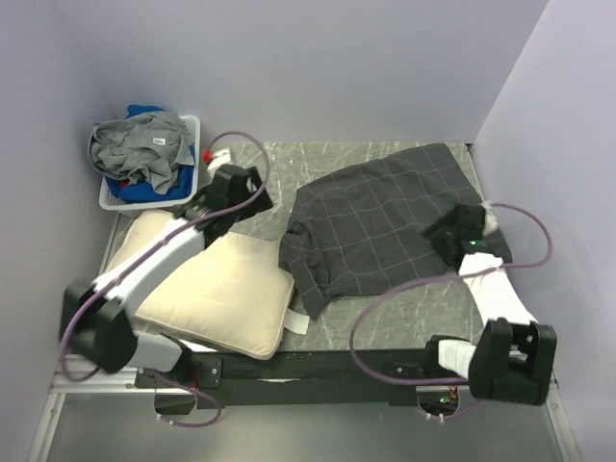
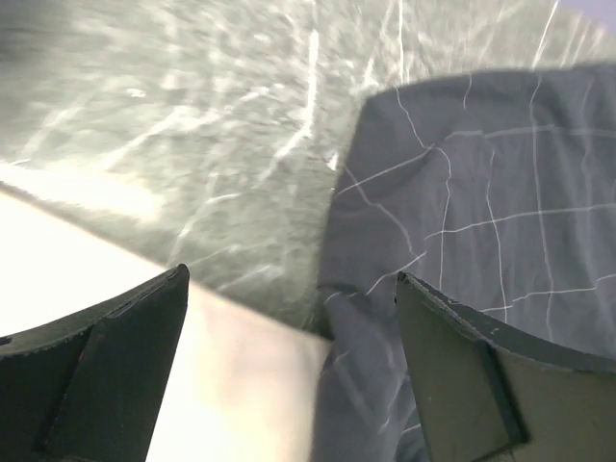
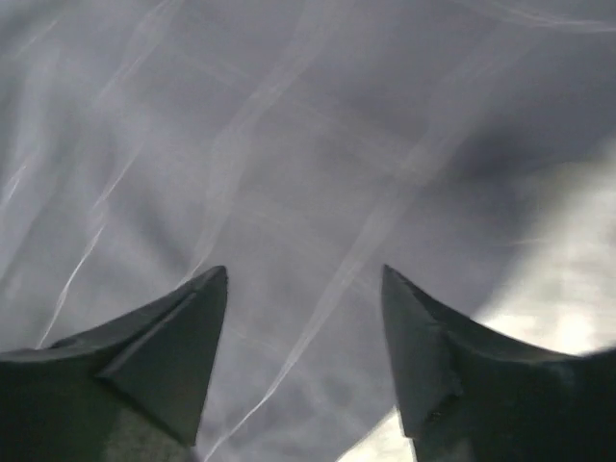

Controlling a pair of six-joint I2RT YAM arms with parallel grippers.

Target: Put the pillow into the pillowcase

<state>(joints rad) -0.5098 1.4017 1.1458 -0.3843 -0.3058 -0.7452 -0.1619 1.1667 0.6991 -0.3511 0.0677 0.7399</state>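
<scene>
My left gripper will move back from over the bare marble and lower onto the pillow's far corner by the pillowcase, as that corner is closest to it.
The cream pillow (image 1: 221,289) lies flat at the front left, with its white label (image 1: 297,321) at its right edge. The dark grey grid-patterned pillowcase (image 1: 385,221) lies spread out on the table's middle and right, bunched only at its left end. My left gripper (image 1: 252,199) is open and empty over the marble between them. In the left wrist view the left gripper (image 2: 289,289) frames the pillow's edge (image 2: 241,385) and the pillowcase's left edge (image 2: 481,192). My right gripper (image 1: 445,234) is open and hovers low over the pillowcase's right part. In the right wrist view the right gripper (image 3: 305,274) shows only cloth (image 3: 289,144) between its fingers.
A white laundry basket (image 1: 192,125) heaped with grey and blue clothes (image 1: 144,154) stands at the back left. Lilac walls close in the left, back and right. The dark marble tabletop (image 1: 289,164) shows behind the pillow. The left arm (image 1: 144,265) crosses over the pillow.
</scene>
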